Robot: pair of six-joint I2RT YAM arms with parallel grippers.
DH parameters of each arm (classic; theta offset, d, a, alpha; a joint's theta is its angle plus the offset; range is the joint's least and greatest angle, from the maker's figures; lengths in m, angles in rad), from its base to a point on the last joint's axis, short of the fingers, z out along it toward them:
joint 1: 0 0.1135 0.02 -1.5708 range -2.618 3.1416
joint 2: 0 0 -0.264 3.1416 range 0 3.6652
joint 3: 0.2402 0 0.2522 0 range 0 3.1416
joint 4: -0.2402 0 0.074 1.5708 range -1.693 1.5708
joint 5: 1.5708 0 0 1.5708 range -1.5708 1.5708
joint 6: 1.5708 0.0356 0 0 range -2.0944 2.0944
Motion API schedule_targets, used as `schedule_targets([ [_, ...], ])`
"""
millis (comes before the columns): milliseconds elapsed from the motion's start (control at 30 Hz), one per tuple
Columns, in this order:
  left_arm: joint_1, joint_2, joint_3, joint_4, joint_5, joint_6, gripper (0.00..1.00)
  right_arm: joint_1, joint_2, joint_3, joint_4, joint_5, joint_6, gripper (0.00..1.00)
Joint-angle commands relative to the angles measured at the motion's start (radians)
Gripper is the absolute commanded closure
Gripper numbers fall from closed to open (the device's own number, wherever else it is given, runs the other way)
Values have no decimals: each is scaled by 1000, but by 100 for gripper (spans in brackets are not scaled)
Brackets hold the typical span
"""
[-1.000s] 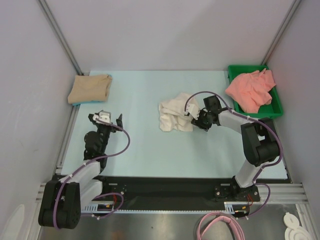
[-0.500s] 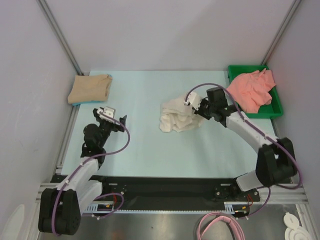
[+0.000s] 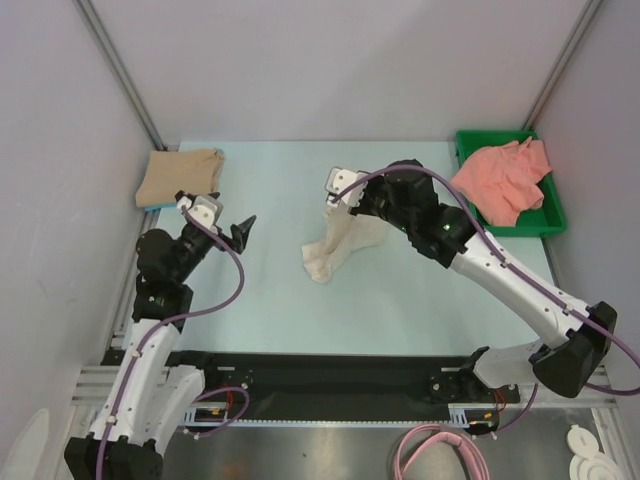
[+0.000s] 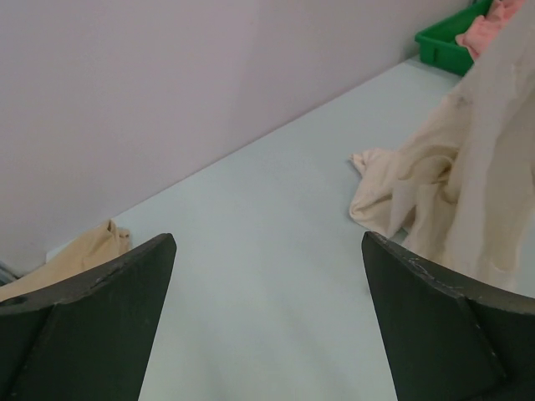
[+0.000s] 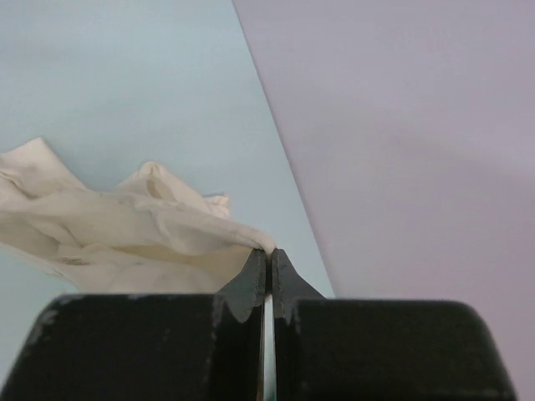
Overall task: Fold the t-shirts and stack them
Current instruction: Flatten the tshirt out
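The left gripper moves down toward the right in the top view onto the cream-white t-shirt's lower folds next.
The cream-white t-shirt [image 3: 335, 247] hangs bunched from my right gripper [image 3: 345, 197], which is shut on its upper edge; its lower end rests on the table at centre. In the right wrist view the shirt [image 5: 125, 234] trails left from the pinched tips of the right gripper [image 5: 268, 255]. My left gripper [image 3: 228, 229] is open and empty at the left, raised over the table; in its wrist view the gripper [image 4: 267, 276] faces the hanging shirt [image 4: 451, 200]. The tan-beige t-shirt [image 3: 180, 177] lies folded at the back left. The salmon-pink t-shirt [image 3: 500, 178] lies crumpled in the tray.
A green plastic tray [image 3: 548, 218] stands at the back right corner, by the right wall. Grey walls close in the back and both sides. The light blue mat [image 3: 270, 290] covers the table.
My right gripper has lifted the cream-white shirt up and to the back left, stretching it out. My left arm has risen and moved toward the back.
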Motion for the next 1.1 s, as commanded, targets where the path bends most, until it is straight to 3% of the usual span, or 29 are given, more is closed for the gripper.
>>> schedule_targets([
  [0,-20,31,70,-148,109,38,1,-9,-14,60,-16,79,5,100],
  [200,-134,155,84,-193,65,113,3,-153,-172,-102,15,53,14,100],
  [300,-175,298,127,-182,14,101,2,-252,-271,-190,-16,10,51,100],
  [400,-189,544,283,-223,25,90,7,-331,-351,-285,-39,-25,71,100],
  [600,-212,842,487,-266,68,26,14,-421,-432,-396,-51,-63,112,100],
  [1067,-466,1043,625,-280,-72,64,15,-460,-466,-509,-22,-120,178,100],
])
